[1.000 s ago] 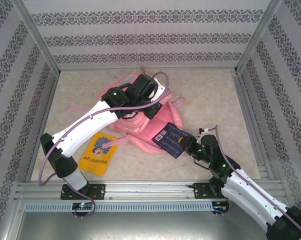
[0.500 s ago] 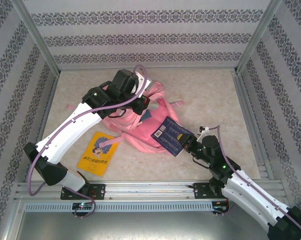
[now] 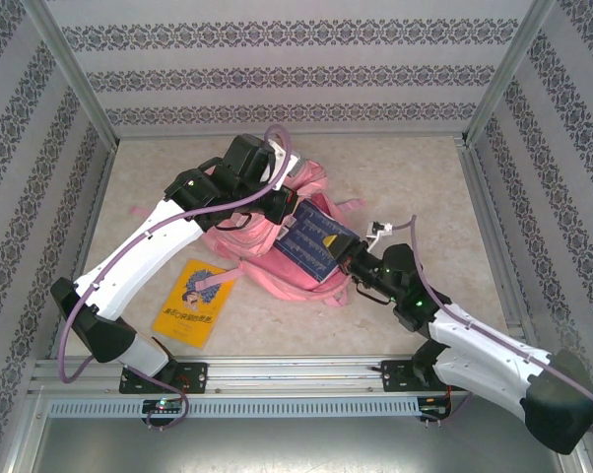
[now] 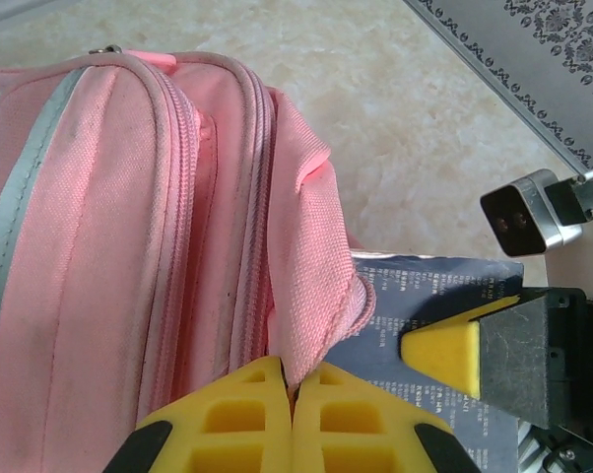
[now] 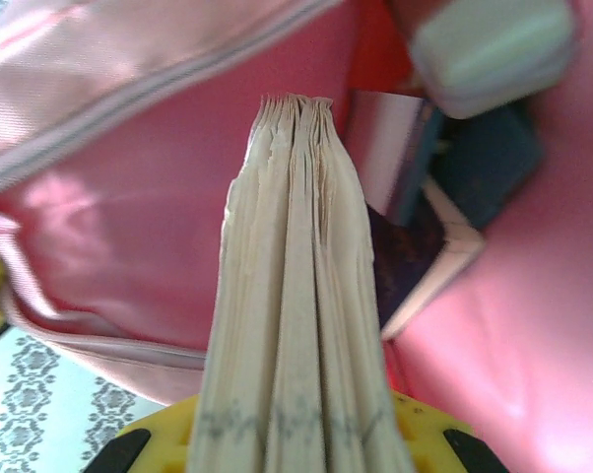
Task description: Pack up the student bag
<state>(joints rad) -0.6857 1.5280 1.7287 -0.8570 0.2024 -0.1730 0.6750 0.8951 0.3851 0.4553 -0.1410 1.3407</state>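
My right gripper pushes deeper into the bag's pink inside, open ahead of its fingers, next, to bring in the book still sticking out and release it.
The student bag (image 3: 275,271), pink and large, lies mid-table with its mouth held open. My left gripper (image 3: 289,204) is shut on a flap of the bag's pink rim (image 4: 311,296), its yellow fingers (image 4: 228,414) pressed together on the fabric. My right gripper (image 3: 348,258) is shut on a dark blue book (image 3: 314,239), which sits partly inside the bag's mouth. In the right wrist view the book's cream page edges (image 5: 296,296) point into the bag's pink interior (image 5: 129,187). The left wrist view shows the blue cover (image 4: 425,305) beside the flap, with one right fingertip (image 4: 444,350) on it.
A yellow book (image 3: 191,302) lies flat on the table left of the bag. A pink strap (image 3: 144,212) trails toward the left wall. Inside the bag lie another dark book (image 5: 415,251) and a pale object (image 5: 484,39). Patterned walls and a metal rail (image 3: 296,370) enclose the table.
My right gripper has carried the blue book up and left into the bag's mouth. My left arm swung left a second ago and has held the bag's rim since.
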